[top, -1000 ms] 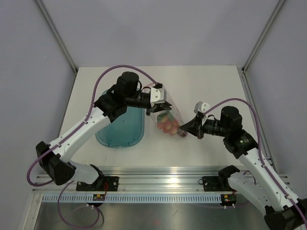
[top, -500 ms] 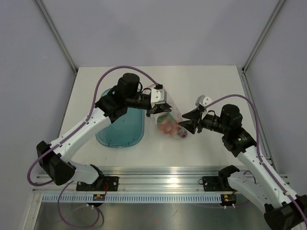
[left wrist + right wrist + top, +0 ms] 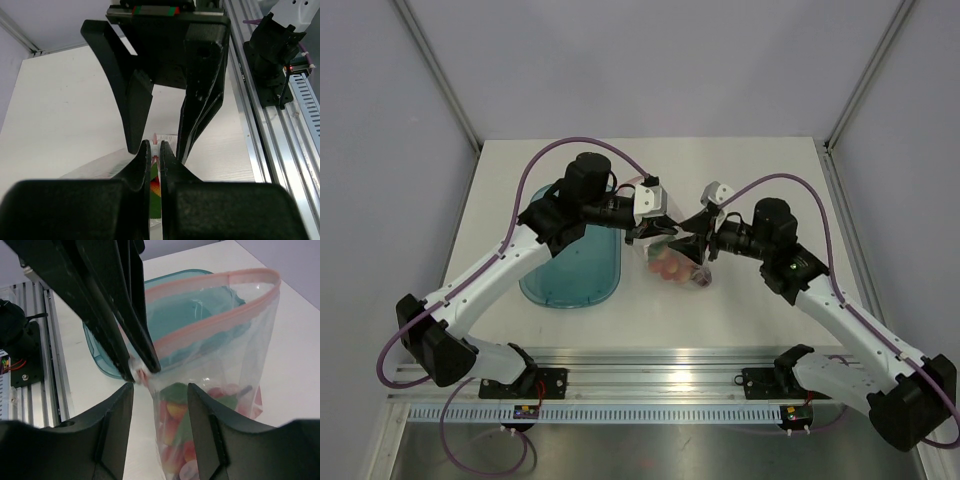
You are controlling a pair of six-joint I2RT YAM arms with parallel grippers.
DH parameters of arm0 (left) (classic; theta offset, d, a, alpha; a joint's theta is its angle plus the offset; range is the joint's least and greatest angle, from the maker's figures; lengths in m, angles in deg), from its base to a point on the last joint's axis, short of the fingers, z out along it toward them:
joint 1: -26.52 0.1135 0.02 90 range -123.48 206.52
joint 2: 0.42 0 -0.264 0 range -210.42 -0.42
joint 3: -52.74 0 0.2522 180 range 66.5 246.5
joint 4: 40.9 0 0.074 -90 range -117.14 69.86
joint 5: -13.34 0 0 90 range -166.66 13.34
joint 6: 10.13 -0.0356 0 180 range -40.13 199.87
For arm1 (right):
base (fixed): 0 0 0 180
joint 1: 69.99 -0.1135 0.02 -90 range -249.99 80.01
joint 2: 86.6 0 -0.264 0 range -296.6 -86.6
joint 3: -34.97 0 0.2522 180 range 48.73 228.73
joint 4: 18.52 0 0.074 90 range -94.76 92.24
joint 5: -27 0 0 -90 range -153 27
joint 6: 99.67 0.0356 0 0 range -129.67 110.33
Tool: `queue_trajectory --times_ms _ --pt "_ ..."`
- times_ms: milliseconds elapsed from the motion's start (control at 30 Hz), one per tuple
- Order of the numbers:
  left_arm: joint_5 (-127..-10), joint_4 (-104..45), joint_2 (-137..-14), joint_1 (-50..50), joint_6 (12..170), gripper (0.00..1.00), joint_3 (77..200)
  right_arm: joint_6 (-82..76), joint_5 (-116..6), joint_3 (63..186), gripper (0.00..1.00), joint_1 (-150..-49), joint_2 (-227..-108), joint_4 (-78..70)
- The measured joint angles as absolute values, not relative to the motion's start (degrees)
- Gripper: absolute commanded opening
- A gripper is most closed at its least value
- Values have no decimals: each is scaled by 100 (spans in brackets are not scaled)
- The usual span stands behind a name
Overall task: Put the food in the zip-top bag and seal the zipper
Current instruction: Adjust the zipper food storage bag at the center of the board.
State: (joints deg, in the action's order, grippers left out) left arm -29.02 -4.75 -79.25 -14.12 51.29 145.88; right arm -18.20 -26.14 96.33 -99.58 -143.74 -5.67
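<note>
The left gripper slides outward and to the left in the top view along the pink zipper (image 3: pixel 215 282) to its far end next and releases, since the bag's opening gapes.
The clear zip-top bag (image 3: pixel 682 268) hangs upright in the middle of the table, with red, orange and green food (image 3: pixel 667 264) piled in its bottom. My left gripper (image 3: pixel 654 220) is shut on one end of the pink zipper (image 3: pixel 215 282), and the bag's mouth stands open in a loop. In the left wrist view the left gripper (image 3: pixel 156 145) pinches that strip. My right gripper (image 3: pixel 160 390) is open, its fingers on either side of the bag's near edge just below the left gripper's hold. The food (image 3: pixel 176 410) shows through the plastic between them.
A teal translucent oval tray (image 3: pixel 570 268) lies left of the bag, under the left arm. An aluminium rail (image 3: pixel 660 365) with both arm bases runs along the near edge of the table. Grey walls close in the table's far and side edges.
My right gripper has opened and moved left and away from me, up to the bag just below the left gripper's hold. The left arm and the bag have barely moved.
</note>
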Motion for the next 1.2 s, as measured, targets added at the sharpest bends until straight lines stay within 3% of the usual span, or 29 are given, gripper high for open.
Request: queue_trajectory --times_ms 67,100,133,400,1200 --pt "-2891 -475 -7925 -1412 5129 0 14588 -1842 -2705 9733 40 -10130 -14569 -682" --pt "-2887 -475 -7925 -1412 5132 0 14588 -1859 -2756 9775 10 -10213 -14660 -726" --pt "-2885 -475 -7925 -1412 5134 0 14588 -1877 -2795 9803 0 -10277 -14741 -783" --pt "-2902 -538 -7923 -1368 5101 0 14588 -1838 -3167 9733 0 -10423 -14735 -975" --pt "-2677 -11 -7967 -1078 4576 0 14625 -2491 -4043 9110 0 -10476 -13185 -514"
